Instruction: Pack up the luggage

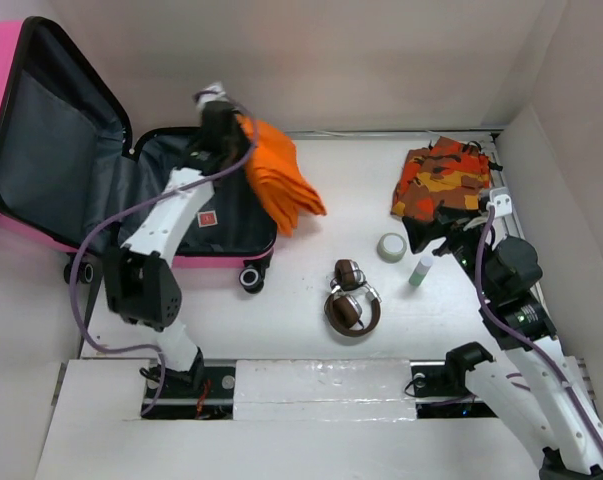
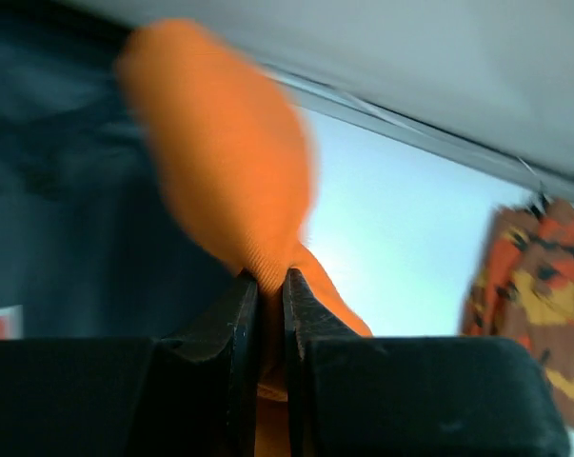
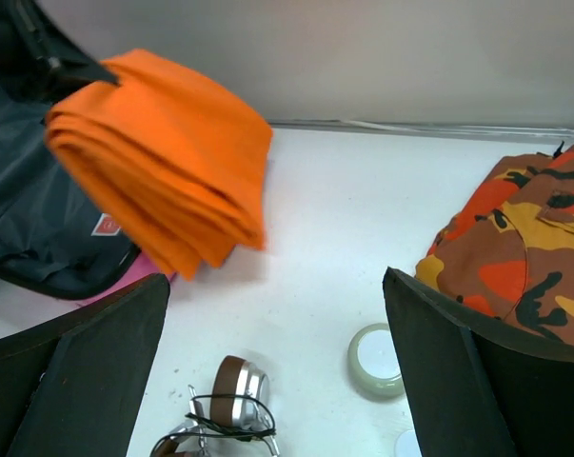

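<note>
The lining by the luggage's lid [image 1: 157, 168] [image 2: 68, 181] is below, to the left in the top view, so my left gripper should next carry the overhanging orange cloth across, lower it and release it.
The hot-pink luggage [image 1: 1, 70] lies open at the table's left, its lid propped up and its dark grey lining [image 3: 29, 209] showing. My left gripper [image 1: 233, 124] is shut on a folded orange cloth [image 1: 279, 180], which hangs in the air over the luggage's right edge. In the left wrist view the cloth [image 2: 225, 143] is pinched between the black fingers [image 2: 270, 281]. The right wrist view also shows the orange cloth [image 3: 168, 152] above the lining. My right gripper [image 1: 443, 232] hovers open over the table at the right, with nothing between its fingers [image 3: 275, 281].
An orange camouflage garment [image 1: 443, 178] lies at the back right. A round pale jar [image 1: 391, 247] and a small green bottle [image 1: 421, 270] sit close under the right gripper. Brown headphones [image 1: 351, 298] lie mid-table. White walls enclose the table.
</note>
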Tool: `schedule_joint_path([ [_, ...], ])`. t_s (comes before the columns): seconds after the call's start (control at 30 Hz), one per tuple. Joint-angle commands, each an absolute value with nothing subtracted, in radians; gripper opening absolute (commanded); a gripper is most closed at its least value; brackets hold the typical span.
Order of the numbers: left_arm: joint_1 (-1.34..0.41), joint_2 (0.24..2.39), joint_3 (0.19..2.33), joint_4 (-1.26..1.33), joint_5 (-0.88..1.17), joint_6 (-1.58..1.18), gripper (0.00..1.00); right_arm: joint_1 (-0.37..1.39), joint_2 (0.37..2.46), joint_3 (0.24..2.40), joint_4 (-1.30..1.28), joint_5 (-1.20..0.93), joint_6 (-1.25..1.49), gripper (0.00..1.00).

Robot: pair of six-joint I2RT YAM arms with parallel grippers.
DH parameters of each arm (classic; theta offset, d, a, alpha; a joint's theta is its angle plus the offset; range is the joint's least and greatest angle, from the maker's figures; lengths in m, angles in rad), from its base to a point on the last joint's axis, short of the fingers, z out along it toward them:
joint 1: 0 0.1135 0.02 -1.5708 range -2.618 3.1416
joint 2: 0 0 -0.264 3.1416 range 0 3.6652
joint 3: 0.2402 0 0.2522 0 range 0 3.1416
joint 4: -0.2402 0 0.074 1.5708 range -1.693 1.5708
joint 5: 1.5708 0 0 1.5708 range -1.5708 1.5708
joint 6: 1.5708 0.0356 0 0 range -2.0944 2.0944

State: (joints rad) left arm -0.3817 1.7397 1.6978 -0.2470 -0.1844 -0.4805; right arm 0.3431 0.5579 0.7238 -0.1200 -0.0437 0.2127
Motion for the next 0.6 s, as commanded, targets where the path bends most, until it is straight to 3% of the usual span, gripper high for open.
schedule_joint_path([
  [0.0, -0.181, 1.609, 1.527, -0.054, -0.053, -0.583, 0.0, 0.357, 0.555, 0.724, -0.078, -0.067, 0.202, 1.0],
  [0.1, -0.057, 1.547, 1.379, 0.029, 0.054, -0.635, 0.0, 0.357, 0.545, 0.724, -0.078, -0.067, 0.202, 1.0],
  [0.2, -0.011, 1.523, 1.356, -0.001, -0.038, -0.621, 0.0, 0.357, 0.545, 0.724, -0.078, -0.067, 0.202, 1.0],
  [0.57, 0.086, 1.64, 1.523, -0.124, -0.285, -0.506, 0.0, 0.367, 0.545, 0.724, -0.078, -0.067, 0.202, 1.0],
])
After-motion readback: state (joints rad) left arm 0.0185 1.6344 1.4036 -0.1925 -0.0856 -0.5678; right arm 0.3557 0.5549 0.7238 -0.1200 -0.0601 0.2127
